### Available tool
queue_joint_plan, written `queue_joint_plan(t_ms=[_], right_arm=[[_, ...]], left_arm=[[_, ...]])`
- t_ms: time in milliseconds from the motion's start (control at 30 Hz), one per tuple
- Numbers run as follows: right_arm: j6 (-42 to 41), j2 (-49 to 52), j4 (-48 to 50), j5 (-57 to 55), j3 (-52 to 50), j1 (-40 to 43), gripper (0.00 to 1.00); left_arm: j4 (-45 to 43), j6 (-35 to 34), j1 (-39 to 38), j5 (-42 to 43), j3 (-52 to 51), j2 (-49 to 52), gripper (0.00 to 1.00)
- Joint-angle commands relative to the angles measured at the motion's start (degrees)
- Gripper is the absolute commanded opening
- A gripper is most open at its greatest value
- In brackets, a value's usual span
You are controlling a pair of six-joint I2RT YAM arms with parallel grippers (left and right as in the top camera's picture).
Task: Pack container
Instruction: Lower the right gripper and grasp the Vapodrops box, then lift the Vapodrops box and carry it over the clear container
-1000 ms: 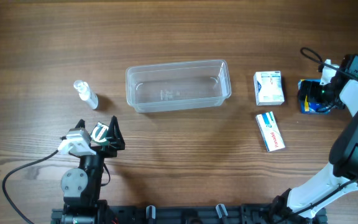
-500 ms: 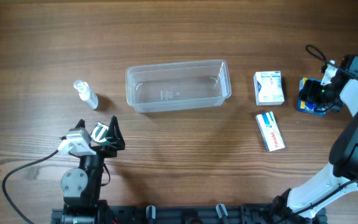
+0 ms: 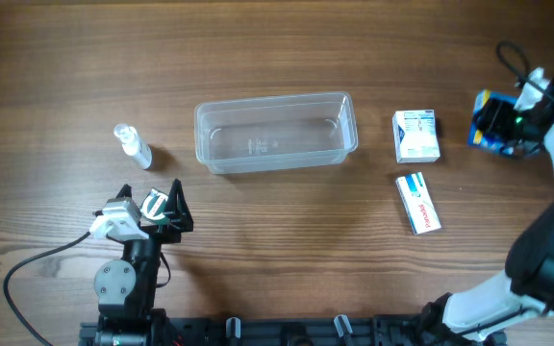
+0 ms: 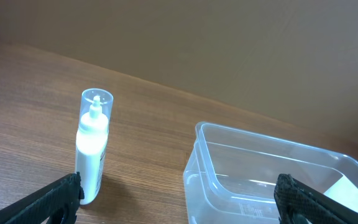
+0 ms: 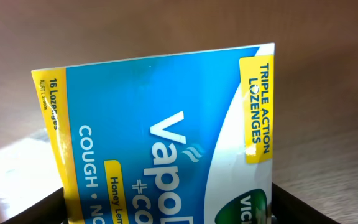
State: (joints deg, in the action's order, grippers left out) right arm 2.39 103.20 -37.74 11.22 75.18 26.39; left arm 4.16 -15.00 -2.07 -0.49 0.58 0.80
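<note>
The space at the container's end nearest the boxes is empty, so next my right gripper will go left in the overhead view over that end and release the packet (image 3: 489, 123).
The clear plastic container (image 3: 275, 133) stands empty at the table's middle; it also shows in the left wrist view (image 4: 272, 174). My right gripper (image 3: 504, 120) at the far right is shut on a blue cough lozenge packet (image 3: 489, 123), lifted off the table; the packet fills the right wrist view (image 5: 160, 155). My left gripper (image 3: 162, 207) is open and empty near the front left, short of the container. A small clear-capped white bottle (image 3: 133, 145) stands left of the container, also in the left wrist view (image 4: 92, 146).
A white and blue box (image 3: 416, 135) lies right of the container. A second white box with red print (image 3: 418, 202) lies in front of it. A black cable (image 3: 37, 264) trails at the front left.
My right gripper has lifted the blue lozenge packet and moved it up and back to the right. The left arm has not moved.
</note>
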Motion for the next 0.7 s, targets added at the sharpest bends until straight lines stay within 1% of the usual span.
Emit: queue_joint_plan(t_ms=[0, 167, 300, 433, 500, 633, 667], right_arm=[[-0.9, -8.11, -0.04, 8.61, 2.4, -0.42, 0.73], [-1.18, -14.97, -0.04, 21.2, 2.4, -1.27, 0.71], [-5.07, -18.97, 0.72, 26.1, 2.4, -5.27, 0.71], [-8.68, -20.55, 2.29, 26.6, 2.4, -13.33, 0.7], [-8.87, -20.52, 3.15, 26.4, 2.38, -17.33, 0.71], [-12.33, -20.37, 4.68, 20.63, 2.38, -25.83, 0.71], [-13.46, -20.26, 4.98, 17.7, 2.38, -28.74, 0.7]], left_arm=[[0.13, -0.46, 0.59, 0.7, -0.26, -0.42, 1.0], [0.11, -0.46, 0.59, 0.7, -0.26, -0.42, 1.0], [0.13, -0.46, 0.59, 0.7, -0.26, -0.42, 1.0], [0.11, -0.46, 0.59, 0.7, -0.26, -0.42, 1.0], [0.11, -0.46, 0.59, 0.7, -0.26, -0.42, 1.0], [0.13, -0.46, 0.59, 0.7, -0.26, -0.42, 1.0], [0.13, -0.46, 0.59, 0.7, -0.26, -0.42, 1.0]])
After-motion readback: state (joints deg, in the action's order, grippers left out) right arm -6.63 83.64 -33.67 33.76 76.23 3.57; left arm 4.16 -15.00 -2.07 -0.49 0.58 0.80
